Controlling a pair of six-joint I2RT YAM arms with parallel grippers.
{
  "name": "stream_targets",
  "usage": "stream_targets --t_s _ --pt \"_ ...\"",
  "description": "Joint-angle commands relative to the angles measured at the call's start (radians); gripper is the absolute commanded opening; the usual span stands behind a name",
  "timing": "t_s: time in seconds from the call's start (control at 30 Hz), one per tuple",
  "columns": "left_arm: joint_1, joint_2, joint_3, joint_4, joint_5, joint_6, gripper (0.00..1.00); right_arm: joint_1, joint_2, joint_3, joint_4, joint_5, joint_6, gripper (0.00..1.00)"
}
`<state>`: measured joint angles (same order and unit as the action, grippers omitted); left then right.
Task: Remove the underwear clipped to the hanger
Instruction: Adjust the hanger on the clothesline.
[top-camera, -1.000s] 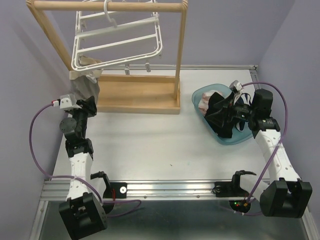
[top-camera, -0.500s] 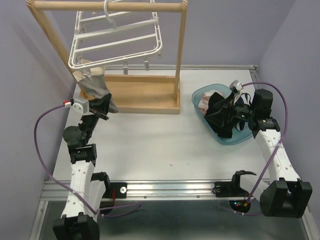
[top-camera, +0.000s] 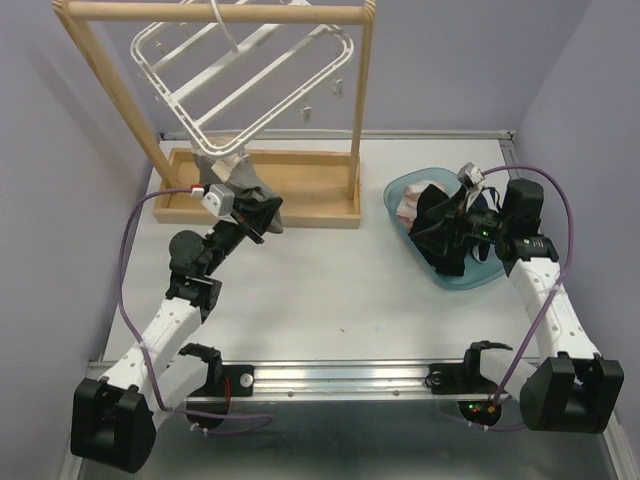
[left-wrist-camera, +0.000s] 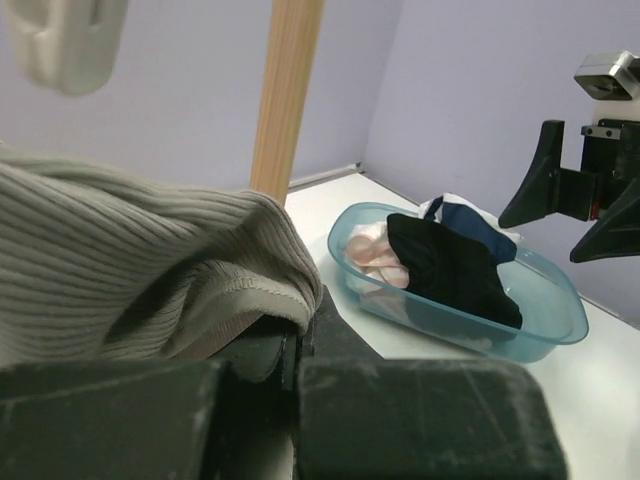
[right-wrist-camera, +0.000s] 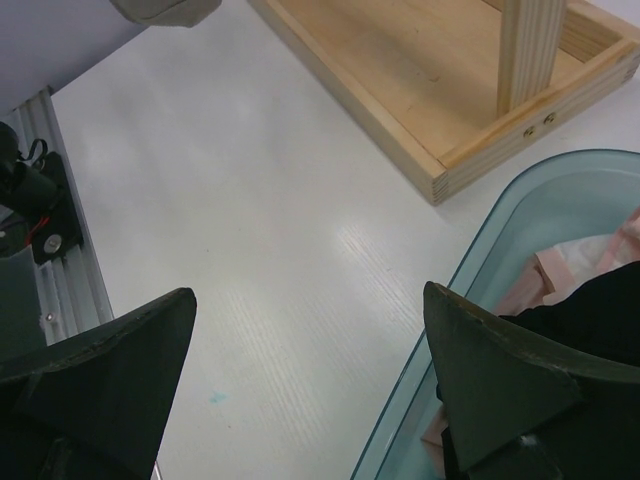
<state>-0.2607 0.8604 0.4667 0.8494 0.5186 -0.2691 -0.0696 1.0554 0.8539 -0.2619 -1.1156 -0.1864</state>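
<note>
The upright post (left-wrist-camera: 284, 100) is to the right of my left gripper in the top view, so my gripper needs to move toward it, straighten the tilted hanger and let go of the cloth.
The white hanger (top-camera: 250, 75) hangs tilted from the wooden rail, its low corner pulled toward my left gripper (top-camera: 255, 215). That gripper is shut on a grey ribbed underwear (top-camera: 232, 182), which stretches up to the frame's low corner. In the left wrist view the grey cloth (left-wrist-camera: 130, 270) lies pinched in my gripper (left-wrist-camera: 300, 330), with a white clip (left-wrist-camera: 65, 40) above it. A white clip at the hanger's low corner still holds the cloth. My right gripper (top-camera: 440, 235) is open and empty over the blue basin (top-camera: 478, 278), which holds black (left-wrist-camera: 450, 265), pink (left-wrist-camera: 375, 260) and navy underwear (left-wrist-camera: 480, 225).
The wooden rail stand has a tray-like base (top-camera: 310, 195) and an upright post (top-camera: 358, 110) between the two arms. In the right wrist view my open gripper (right-wrist-camera: 310, 330) is over white table beside the basin rim (right-wrist-camera: 480, 260) and the stand's base (right-wrist-camera: 440, 80).
My left arm has swung right along the front of the stand, dragging the grey underwear. The hanger has swung and tilted after it. The right arm has stayed put.
</note>
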Motion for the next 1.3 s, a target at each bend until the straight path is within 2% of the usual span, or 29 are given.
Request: stream_targets --t_s 0.0,0.3,1.13,1.17,1.23,1.27 --pt "-0.067 0.063 0.078 0.128 -0.066 0.028 0.0 0.01 -0.002 -0.013 0.027 -0.035 -0.021 1.0" --pt "-0.235 0.244 0.188 0.166 -0.173 0.091 0.0 0.01 -0.008 -0.019 0.029 -0.056 -0.033 1.0" --pt "-0.295 0.353 0.263 0.175 -0.219 0.108 0.0 0.013 -0.003 -0.023 0.027 -0.072 -0.042 1.0" --pt "-0.293 0.358 0.266 0.171 -0.221 0.105 0.01 0.011 -0.003 -0.023 0.029 -0.072 -0.044 1.0" --pt "-0.298 0.359 0.274 0.162 -0.232 0.1 0.18 0.013 -0.003 -0.023 0.027 -0.075 -0.045 1.0" --pt "-0.304 0.355 0.274 0.154 -0.238 0.1 0.23 0.013 -0.003 -0.023 0.029 -0.076 -0.044 1.0"
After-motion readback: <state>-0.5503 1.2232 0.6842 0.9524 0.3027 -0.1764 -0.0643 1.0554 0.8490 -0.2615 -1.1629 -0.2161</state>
